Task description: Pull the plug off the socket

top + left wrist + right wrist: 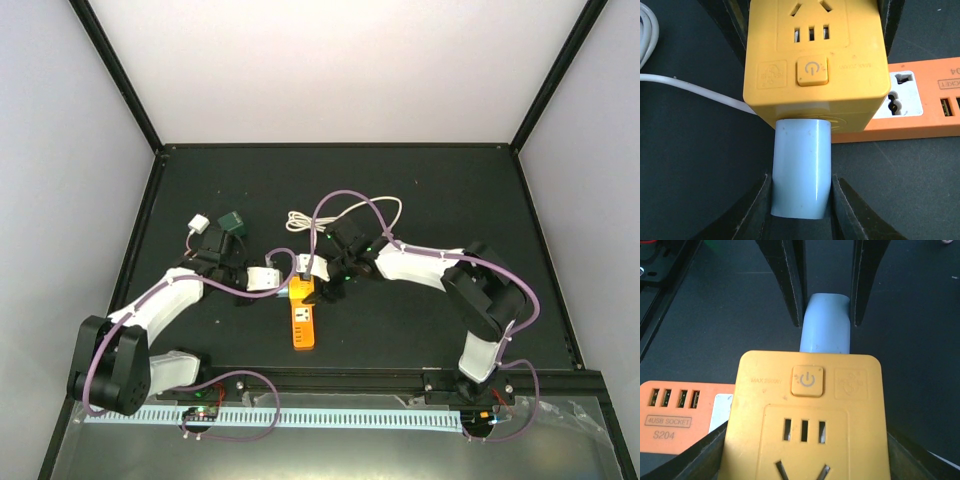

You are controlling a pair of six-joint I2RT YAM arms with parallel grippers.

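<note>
I should next pull the plug left in the top view with my left gripper, then lower it onto the black mat and let go, as my right gripper holds the socket (812, 60).
The socket (812, 60) holding the plug is a yellow-orange block with a power button; it also shows in the right wrist view (807, 415) and the top view (300, 291). The plug (801, 170), a pale blue block, sits flush in its side face (826, 325). My left gripper (801, 200) is shut on the plug, one finger on each side (272, 280). My right gripper (807, 460) is shut on the yellow socket block from the opposite side (322, 275).
An orange power strip (303, 322) with a white panel lies on the black mat just in front of the socket block (925, 105). A thin white cord (350, 215) coils behind the grippers (690, 90). A dark green cube (232, 222) and a small white block (197, 224) sit at the left.
</note>
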